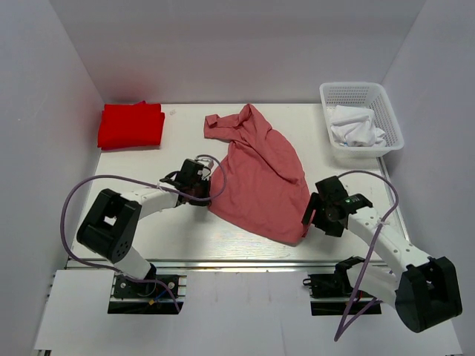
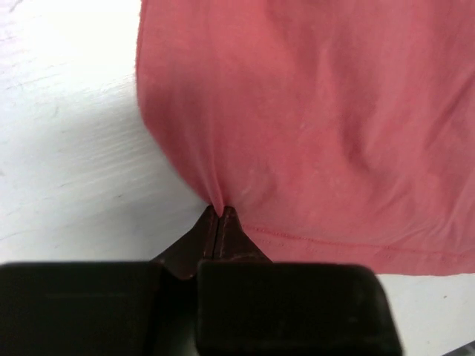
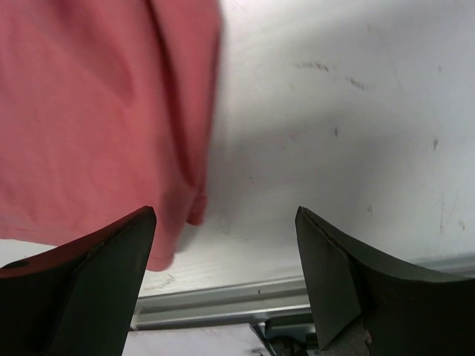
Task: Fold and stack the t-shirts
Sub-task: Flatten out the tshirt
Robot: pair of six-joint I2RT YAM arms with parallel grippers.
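Note:
The right gripper will next move down and to its left in the top view, to the shirt's edge by the shirt's near corner, and close there.
The rose-pink t-shirt [image 1: 261, 174] lies spread and rumpled in the middle of the table, its collar end toward the back. My left gripper [image 1: 202, 194] is shut on the shirt's left bottom edge; the left wrist view shows the closed fingertips [image 2: 220, 216] pinching a fold of pink cloth [image 2: 319, 119]. My right gripper [image 1: 310, 215] is open and empty beside the shirt's near right corner [image 3: 89, 126], with bare table between its fingers. The red t-shirt [image 1: 131, 124] lies folded at the back left.
A white mesh basket [image 1: 390, 119] with white cloth in it stands at the back right. The table's front metal rail [image 3: 223, 304] runs just below the right gripper. White walls close in the left, right and back.

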